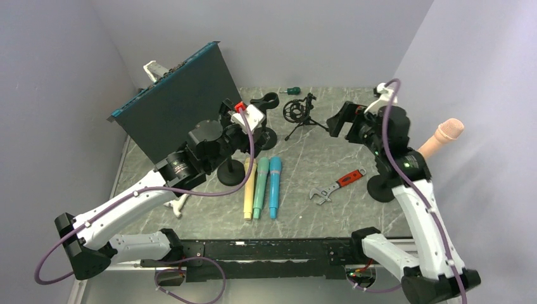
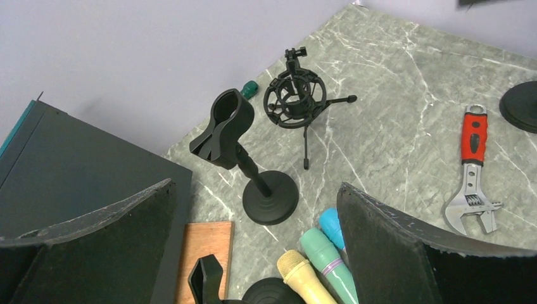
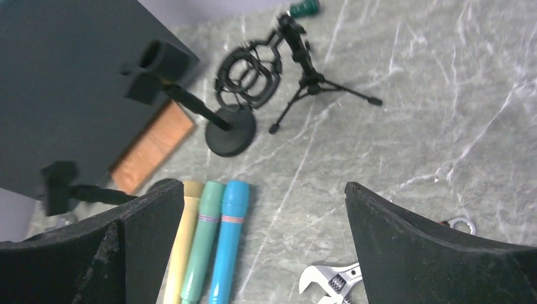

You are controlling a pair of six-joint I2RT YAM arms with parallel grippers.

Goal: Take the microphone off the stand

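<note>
My right gripper faces the middle of the table and will next swing and turn onto the pink microphone's handle, to its right in the top view.
A pink microphone sits tilted in the clip of a black stand whose round base is at the table's right edge, partly behind my right arm. The base also shows in the left wrist view. My right gripper is open and empty, raised left of that stand and facing the table's middle. My left gripper is open and empty, raised over the left middle. The pink microphone is in neither wrist view.
Yellow, green and blue microphones lie side by side mid-table. Two empty clip stands, a shock mount on a tripod, a red-handled wrench, a screwdriver and a leaning dark panel are around.
</note>
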